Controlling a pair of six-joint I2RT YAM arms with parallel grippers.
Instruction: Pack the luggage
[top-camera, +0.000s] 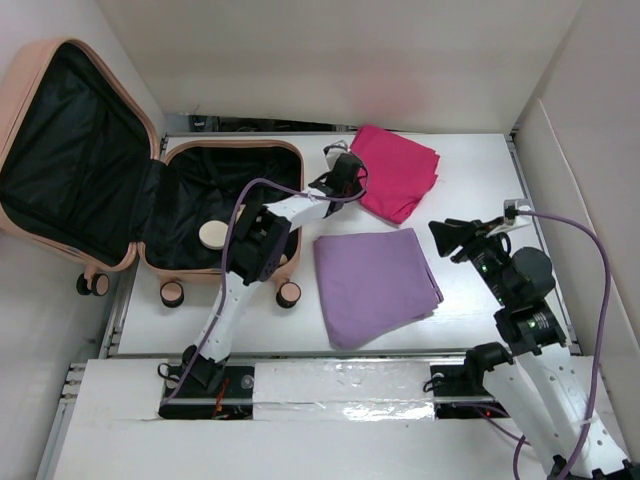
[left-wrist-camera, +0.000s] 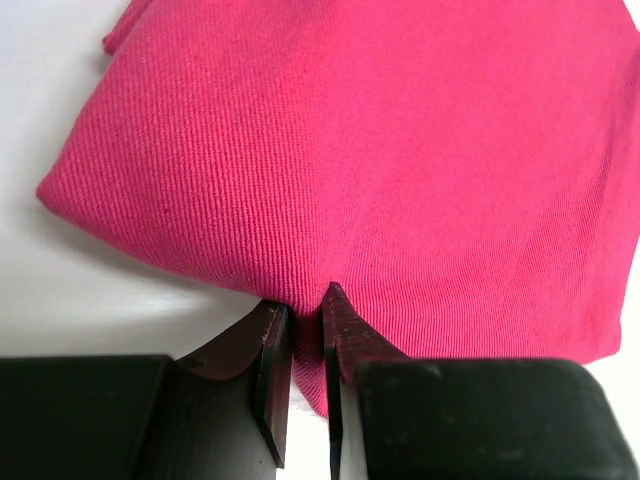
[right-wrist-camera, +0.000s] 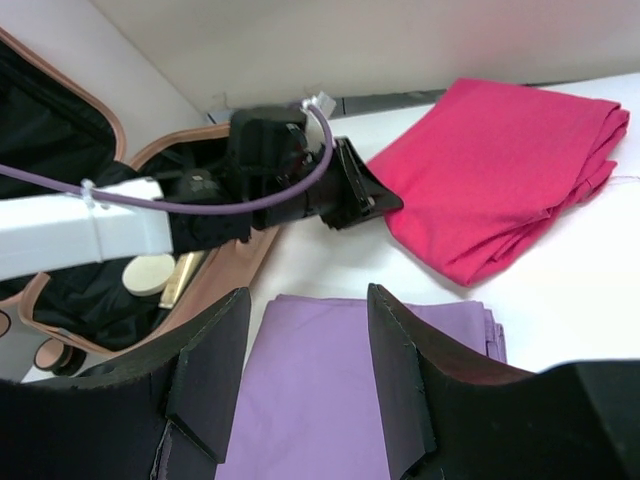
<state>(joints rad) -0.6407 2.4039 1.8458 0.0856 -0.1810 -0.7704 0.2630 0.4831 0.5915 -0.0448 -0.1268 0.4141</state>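
I will next lift my left gripper to the left in the top view and let go of the cloth at the luggage base's hinge side (top-camera: 186, 192), because the luggage's lining is bare there.
The luggage (top-camera: 75, 150) lies open at the left, peach shell with black lining, its lid leaning on the wall. A folded magenta cloth (top-camera: 400, 170) lies at the back of the table. My left gripper (left-wrist-camera: 305, 300) is shut on that cloth's near-left edge, and the fabric (left-wrist-camera: 380, 150) bunches between the jaws. In the right wrist view the same gripper (right-wrist-camera: 385, 205) touches the cloth's corner (right-wrist-camera: 500, 170). A folded purple cloth (top-camera: 375, 280) lies in the middle. My right gripper (right-wrist-camera: 305, 310) hovers open over its right side (right-wrist-camera: 330, 400), with nothing between its fingers.
Inside the luggage base sit a round cream disc (top-camera: 212, 234) and a gold tube (right-wrist-camera: 180, 278). Four caster wheels (top-camera: 172, 293) (top-camera: 289, 293) stick out toward the near edge. White walls enclose the table at the back and right.
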